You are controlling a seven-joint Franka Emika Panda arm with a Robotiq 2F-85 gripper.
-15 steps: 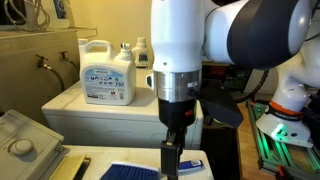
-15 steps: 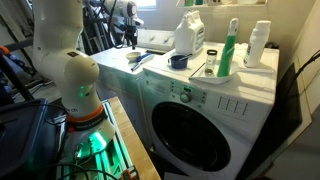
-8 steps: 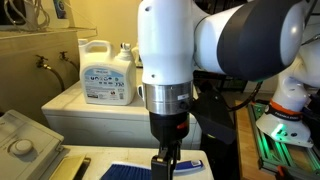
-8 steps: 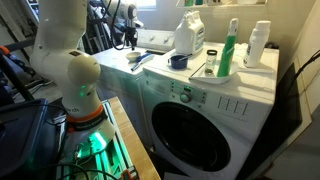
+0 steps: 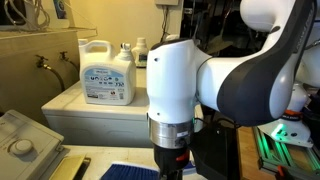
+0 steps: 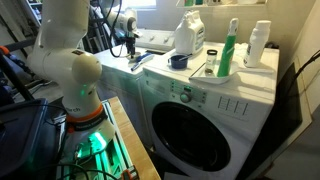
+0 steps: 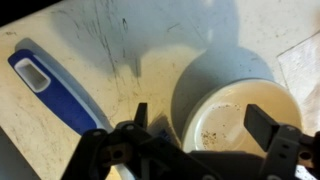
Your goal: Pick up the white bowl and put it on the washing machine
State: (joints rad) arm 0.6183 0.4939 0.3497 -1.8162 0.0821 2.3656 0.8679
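The white bowl's rim [image 7: 191, 124] by the blue brush-like object is between my open fingers. Next, my gripper lowers onto it.
The white bowl [image 7: 235, 118] is round, cream and empty, with dark specks inside. It rests on a pale stained surface right under the wrist camera. My gripper [image 7: 200, 125] is open. One finger is beside the bowl's rim and the other over its far side. In both exterior views the gripper [image 5: 172, 166] [image 6: 131, 55] hangs low over that surface. The washing machine [image 6: 245, 82] is the large white front-loader with a flat top; its top also shows in an exterior view [image 5: 70, 100]. The bowl is hidden behind the arm in that view.
A blue brush-like object [image 7: 55, 85] lies beside the bowl. On the washing machine stand a detergent jug [image 5: 107, 72], a small dark blue bowl [image 6: 179, 61], a green bottle [image 6: 232, 50] and a white bottle [image 6: 258, 45]. A greyish unit with a knob [image 5: 20, 138] is nearby.
The arm has lowered towards the surface, bringing the open gripper down around the bowl. Its body now fills more of the exterior view.
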